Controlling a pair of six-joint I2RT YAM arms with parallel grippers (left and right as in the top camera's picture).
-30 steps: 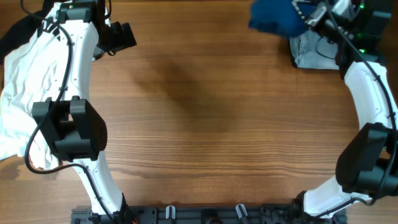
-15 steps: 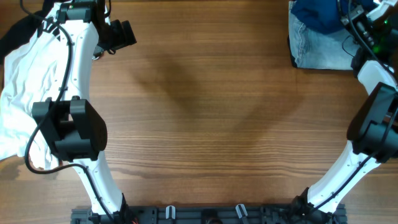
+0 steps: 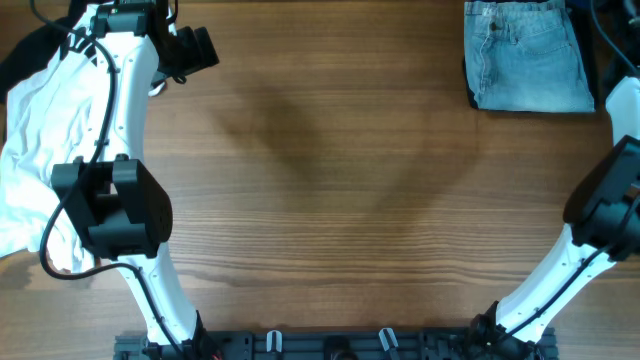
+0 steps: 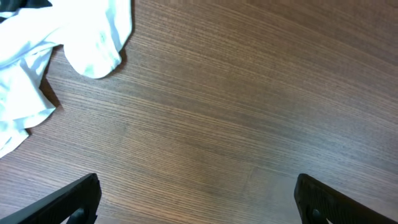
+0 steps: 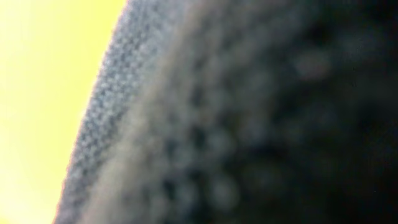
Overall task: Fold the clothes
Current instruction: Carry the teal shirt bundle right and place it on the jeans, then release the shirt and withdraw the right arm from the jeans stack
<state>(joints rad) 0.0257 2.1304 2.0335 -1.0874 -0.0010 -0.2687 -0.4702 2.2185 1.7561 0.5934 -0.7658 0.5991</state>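
I need to carry the dark-blue shirt with my right gripper onto the folded light-blue jeans [image 3: 532,58] and release it on top, as that back table corner already holds folded clothes.
The white top [image 3: 35,140] lies crumpled at the table's left edge, with black print near its upper end. Its edge also shows in the left wrist view [image 4: 93,31], top left. My left gripper [image 3: 198,50] is open and empty over bare wood, to the right of the white top; in its wrist view [image 4: 199,202] the two dark fingertips [image 4: 74,199] stand far apart. The right wrist view is filled by blurred dark navy fabric [image 5: 249,124] against the lens, hiding the fingers. My right gripper is out of the overhead frame at the upper right.
Folded light-blue denim jeans [image 3: 528,55] lie at the table's back right corner. The right arm [image 3: 600,220] runs up the right edge. The left arm [image 3: 110,200] stands over the white top. Wooden table [image 3: 330,200] fills the middle.
The right arm has carried the navy shirt from over the jeans out of the overhead frame to the upper right, and the jeans now show whole. The left arm has not moved.
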